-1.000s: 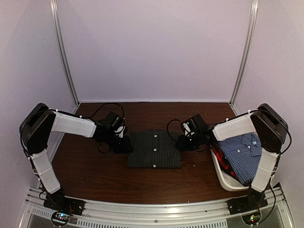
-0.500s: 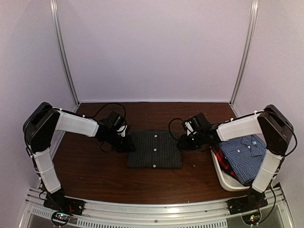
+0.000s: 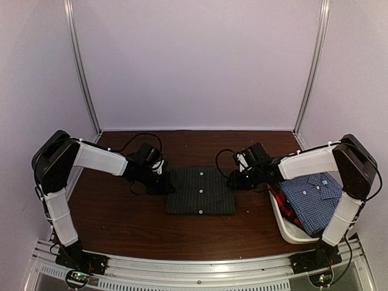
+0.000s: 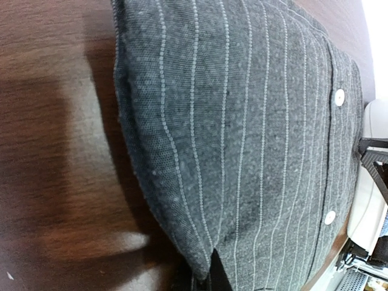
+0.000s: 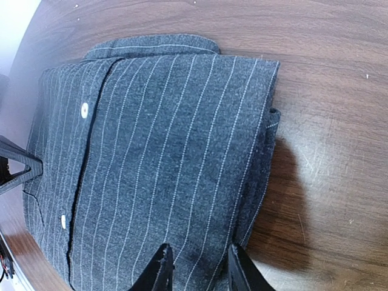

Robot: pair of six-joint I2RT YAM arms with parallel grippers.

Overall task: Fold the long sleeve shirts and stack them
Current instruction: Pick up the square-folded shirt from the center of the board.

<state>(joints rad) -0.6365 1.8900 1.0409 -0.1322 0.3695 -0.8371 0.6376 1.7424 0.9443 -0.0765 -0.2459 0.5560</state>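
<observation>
The left gripper needs to lift, carry the shirt's held edge across and release it well above the middle of the table, since that place is to the gripper's right in the top view.
The black pinstripe shirt (image 3: pixel 200 191) lies folded in a flat rectangle at mid-table, white buttons facing up. My left gripper (image 3: pixel 165 184) is at its left edge. In the left wrist view the shirt (image 4: pixel 254 121) fills the frame, and the gripper (image 4: pixel 217 280) is shut on its near edge, the cloth pulled to a point. My right gripper (image 3: pixel 234 180) is at the shirt's right edge. In the right wrist view the gripper (image 5: pixel 200 270) is open, its fingers spread and resting on top of the shirt (image 5: pixel 157 151). The blue-white check shirt (image 3: pixel 312 193) lies on the red-and-dark shirt (image 3: pixel 283 204).
A white plastic tub (image 3: pixel 286 229) at the right table edge holds those two shirts, partly under my right arm. The brown wooden table (image 3: pixel 121 224) is enclosed by pale walls at the back and both sides.
The folded black shirt has slid a little to the right, and both grippers have moved right with it. The left arm has reached further in.
</observation>
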